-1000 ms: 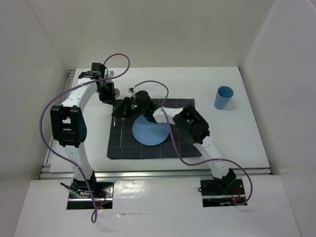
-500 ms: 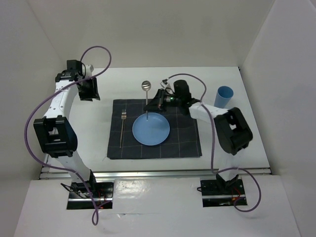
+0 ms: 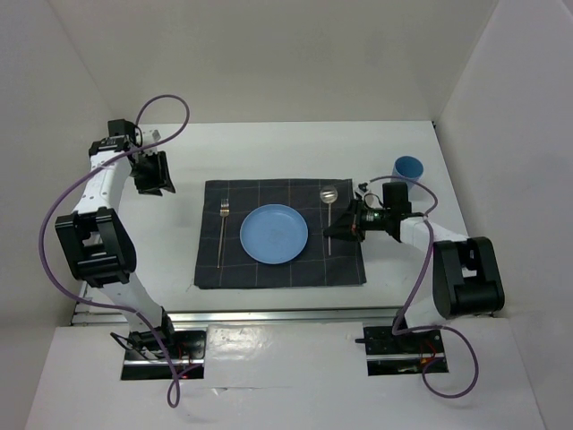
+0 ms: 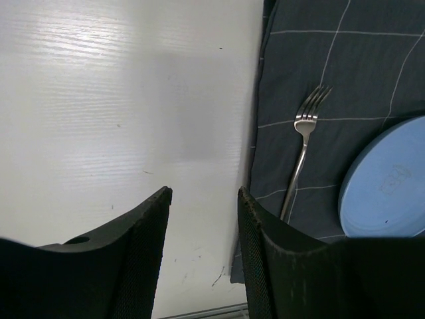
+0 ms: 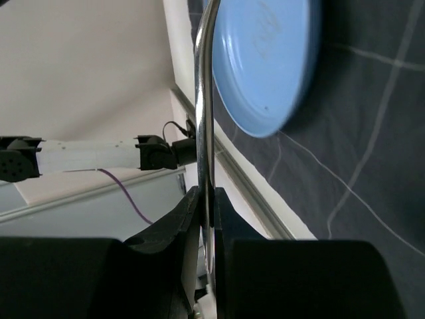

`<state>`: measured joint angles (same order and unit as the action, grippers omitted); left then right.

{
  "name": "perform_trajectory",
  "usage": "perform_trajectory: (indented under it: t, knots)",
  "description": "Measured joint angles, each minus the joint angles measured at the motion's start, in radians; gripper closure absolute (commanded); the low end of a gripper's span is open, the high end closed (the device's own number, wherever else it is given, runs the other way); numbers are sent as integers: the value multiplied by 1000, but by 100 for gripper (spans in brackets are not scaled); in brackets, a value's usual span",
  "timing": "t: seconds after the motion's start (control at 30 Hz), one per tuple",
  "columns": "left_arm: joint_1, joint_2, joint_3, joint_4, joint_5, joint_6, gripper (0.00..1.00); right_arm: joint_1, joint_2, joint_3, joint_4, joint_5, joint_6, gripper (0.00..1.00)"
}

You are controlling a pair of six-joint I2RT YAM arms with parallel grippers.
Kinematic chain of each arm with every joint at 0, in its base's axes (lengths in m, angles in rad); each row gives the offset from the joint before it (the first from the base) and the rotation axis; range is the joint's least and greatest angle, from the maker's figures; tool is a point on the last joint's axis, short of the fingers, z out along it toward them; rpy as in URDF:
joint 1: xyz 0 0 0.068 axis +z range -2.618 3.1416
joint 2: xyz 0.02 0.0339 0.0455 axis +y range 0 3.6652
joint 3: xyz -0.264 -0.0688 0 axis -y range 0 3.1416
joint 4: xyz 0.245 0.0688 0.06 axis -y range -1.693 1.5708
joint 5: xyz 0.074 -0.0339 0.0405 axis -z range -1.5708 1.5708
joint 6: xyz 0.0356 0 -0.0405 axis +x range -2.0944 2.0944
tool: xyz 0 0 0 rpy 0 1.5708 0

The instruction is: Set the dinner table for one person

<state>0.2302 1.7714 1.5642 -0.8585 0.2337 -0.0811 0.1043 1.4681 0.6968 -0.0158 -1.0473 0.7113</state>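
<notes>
The right gripper lowers the still-raised spoon onto the part of the mat beside the plate next, since that part lies below the gripper. It then lets go of the spoon's handle there.
On the white dinner table [image 3: 421, 260] lies a dark grey checked placemat [image 3: 279, 269] with a blue plate [image 3: 274, 234] in its middle and a fork [image 3: 222, 231] to the plate's left. My right gripper [image 3: 346, 223] is shut on the handle of a spoon [image 3: 329, 215], which sits lengthwise just right of the plate, over the mat. In the right wrist view the gripper [image 5: 207, 199] pinches the spoon handle [image 5: 204, 100] beside the plate [image 5: 265, 60]. My left gripper [image 3: 153, 176] is open and empty over bare table left of the mat; its view [image 4: 202, 196] shows the fork [image 4: 302, 143].
A blue cup [image 3: 407, 170] stands upright on the table at the right, behind my right wrist. White walls enclose the table, and an aluminium rail [image 3: 286, 313] runs along the near edge. The left arm's purple cable [image 3: 166, 103] loops above the far left corner.
My right gripper has carried the spoon from behind the plate to the plate's right side, and the arm has swung right. My left gripper has drifted slightly away from the mat.
</notes>
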Motion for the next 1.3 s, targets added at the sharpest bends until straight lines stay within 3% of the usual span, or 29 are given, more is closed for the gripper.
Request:
perform_trajectory:
  t: [0.3,0.8,1.1,1.23,1.3]
  knots:
    - [-2,0,0,3,18,0,47,-45,128,-43,-26,-64,-107,100]
    - [-2,10,0,5,24,0,47,-53,257,-60,96,-64,-64,99]
    - [-2,27,0,-2,26,0,47,-55,340,-59,105,-51,-79,83]
    - [-2,27,0,-2,28,0,47,-60,356,-58,103,-44,-95,67]
    - [-2,27,0,-2,30,0,47,-60,359,-58,99,-36,-105,66]
